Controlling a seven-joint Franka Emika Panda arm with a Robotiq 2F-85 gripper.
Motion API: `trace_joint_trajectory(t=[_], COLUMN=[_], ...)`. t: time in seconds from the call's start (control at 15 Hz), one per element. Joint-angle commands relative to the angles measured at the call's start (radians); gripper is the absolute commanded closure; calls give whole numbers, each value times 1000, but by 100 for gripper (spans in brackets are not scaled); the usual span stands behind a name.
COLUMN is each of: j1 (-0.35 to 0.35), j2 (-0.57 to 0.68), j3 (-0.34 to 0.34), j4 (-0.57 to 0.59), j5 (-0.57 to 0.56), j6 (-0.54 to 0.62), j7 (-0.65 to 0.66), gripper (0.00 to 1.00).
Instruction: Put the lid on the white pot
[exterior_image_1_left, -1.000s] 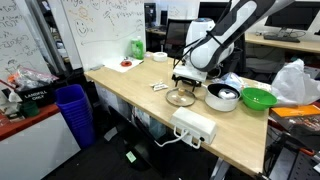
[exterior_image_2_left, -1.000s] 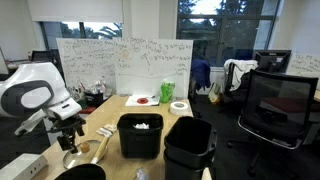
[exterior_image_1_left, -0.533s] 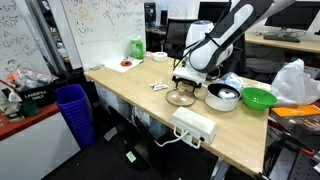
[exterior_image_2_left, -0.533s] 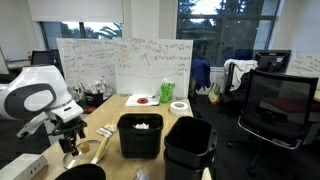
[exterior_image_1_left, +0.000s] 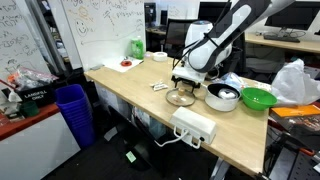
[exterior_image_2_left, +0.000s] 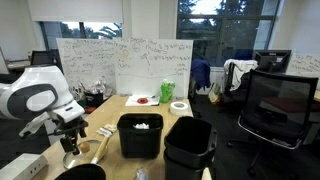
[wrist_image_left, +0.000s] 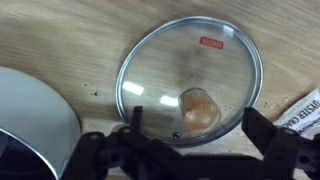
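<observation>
The lid's brownish knob comes midway between my gripper's spread fingers next, as the gripper lowers around it and closes on the knob's sides.
The lid (wrist_image_left: 190, 80), a round glass disc with a metal rim and a brownish centre knob, lies flat on the wooden table. In an exterior view it shows below the gripper (exterior_image_1_left: 181, 97). My gripper (wrist_image_left: 195, 128) is open just above it, its fingers to either side of the knob and apart from it. It also shows in both exterior views (exterior_image_1_left: 183, 80) (exterior_image_2_left: 70, 142). The white pot (exterior_image_1_left: 222, 97) stands right beside the lid; its rim fills the wrist view's lower left corner (wrist_image_left: 35, 120).
A bright green bowl (exterior_image_1_left: 258, 98) sits beyond the pot. A white power strip (exterior_image_1_left: 195, 125) lies near the table's front edge. Black bins (exterior_image_2_left: 140, 135) and a blue bin (exterior_image_1_left: 73, 108) stand close by. A torn wrapper (wrist_image_left: 305, 108) lies beside the lid.
</observation>
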Motion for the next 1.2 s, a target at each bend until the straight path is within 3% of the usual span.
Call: trace_joint_trajectory(t=[0.0, 0.87, 0.93, 1.13], j1=[-3, -8, -9, -15], j2=[0, 88, 96, 100], j3=[2, 4, 3, 6], j4=[2, 96, 106, 118], j5=[0, 14, 15, 21], j6=[-2, -37, -41, -51], j7=[-2, 6, 6, -1], gripper=[0, 1, 21, 41])
